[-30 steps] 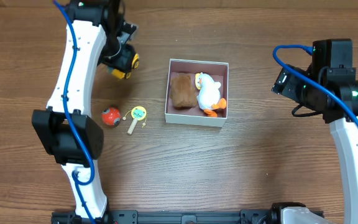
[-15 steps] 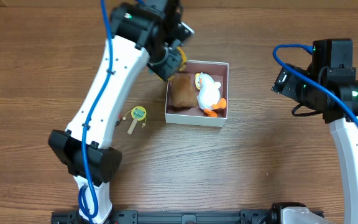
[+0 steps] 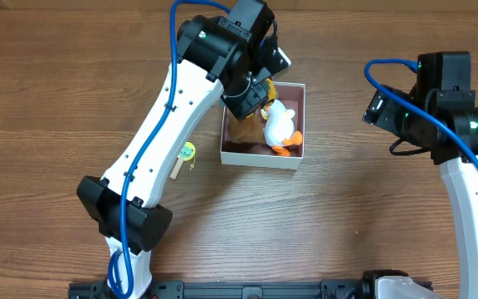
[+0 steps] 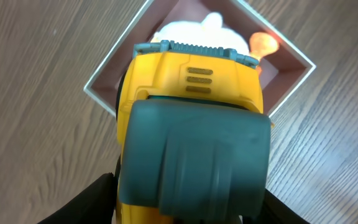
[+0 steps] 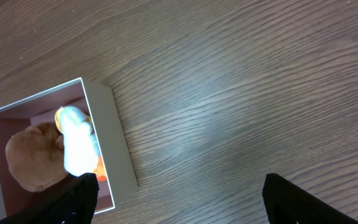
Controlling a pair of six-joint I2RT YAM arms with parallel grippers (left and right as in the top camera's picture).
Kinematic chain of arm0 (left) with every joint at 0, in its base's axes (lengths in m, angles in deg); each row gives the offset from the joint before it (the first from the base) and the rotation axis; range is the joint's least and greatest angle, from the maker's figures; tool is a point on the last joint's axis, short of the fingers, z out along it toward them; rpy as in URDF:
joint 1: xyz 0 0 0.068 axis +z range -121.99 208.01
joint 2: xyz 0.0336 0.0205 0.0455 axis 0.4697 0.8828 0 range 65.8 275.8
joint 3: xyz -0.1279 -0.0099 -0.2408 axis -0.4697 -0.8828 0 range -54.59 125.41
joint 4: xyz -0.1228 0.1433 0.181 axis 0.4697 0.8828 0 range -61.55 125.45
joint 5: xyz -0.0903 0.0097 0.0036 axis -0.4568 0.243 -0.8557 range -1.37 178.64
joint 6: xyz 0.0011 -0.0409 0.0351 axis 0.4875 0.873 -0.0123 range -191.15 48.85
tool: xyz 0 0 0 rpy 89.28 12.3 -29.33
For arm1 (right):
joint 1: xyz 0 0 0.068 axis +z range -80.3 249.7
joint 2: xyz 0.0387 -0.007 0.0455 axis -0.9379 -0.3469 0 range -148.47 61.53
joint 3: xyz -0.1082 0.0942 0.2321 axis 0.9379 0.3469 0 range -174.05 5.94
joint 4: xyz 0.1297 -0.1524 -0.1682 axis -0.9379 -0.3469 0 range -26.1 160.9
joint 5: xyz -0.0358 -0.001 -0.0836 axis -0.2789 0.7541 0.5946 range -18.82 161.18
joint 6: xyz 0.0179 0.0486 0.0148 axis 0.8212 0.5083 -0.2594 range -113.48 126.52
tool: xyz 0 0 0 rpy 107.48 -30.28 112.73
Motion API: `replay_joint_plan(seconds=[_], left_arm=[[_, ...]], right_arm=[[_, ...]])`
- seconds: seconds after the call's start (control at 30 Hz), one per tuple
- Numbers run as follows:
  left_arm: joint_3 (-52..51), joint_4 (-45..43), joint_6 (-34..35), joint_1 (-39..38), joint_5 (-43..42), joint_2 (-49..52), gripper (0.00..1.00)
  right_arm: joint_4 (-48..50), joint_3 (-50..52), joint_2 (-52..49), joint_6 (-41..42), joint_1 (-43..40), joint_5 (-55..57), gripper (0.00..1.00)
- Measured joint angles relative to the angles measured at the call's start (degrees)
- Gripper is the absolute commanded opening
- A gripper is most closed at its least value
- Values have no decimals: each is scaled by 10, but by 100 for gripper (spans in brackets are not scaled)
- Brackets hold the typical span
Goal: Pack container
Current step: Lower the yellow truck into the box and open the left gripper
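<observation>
The truck goes back and down in my left gripper next, into the box's near side by the duck's orange feet. It is released there, as the box's bare bottom shows beside the plush.
The container [image 3: 295,162] is a white square box with a dusky pink inside, mid-table. In it lie a brown plush [image 3: 241,133] and a white duck with orange feet [image 3: 280,127]. My left gripper [image 3: 256,91] is shut on a yellow and teal toy truck [image 4: 191,130] and holds it over the box's left half. The box [image 4: 104,93] shows below the truck in the left wrist view. My right gripper [image 5: 179,196] is open and empty, off to the right of the box [image 5: 114,149].
A small yellow rattle with a wooden handle [image 3: 186,155] lies on the wooden table left of the box. The left arm [image 3: 152,158] stretches over that side and hides the table beneath it.
My left arm has swung right from just left of the box, carrying the toy truck, and is now over the box. It now hides the red ball. The right arm has not moved.
</observation>
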Motion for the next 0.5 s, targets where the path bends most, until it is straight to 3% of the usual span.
replay_joint_plan(seconds=[0.3,0.5], left_arm=[[-15,-21,-100,-13,-12,11,4],[-65,-18,-189,-13,-14,80,6]], right_arm=[[-6,0,0,0,0,0,87],[-10,0,0,-6,0,0,87]])
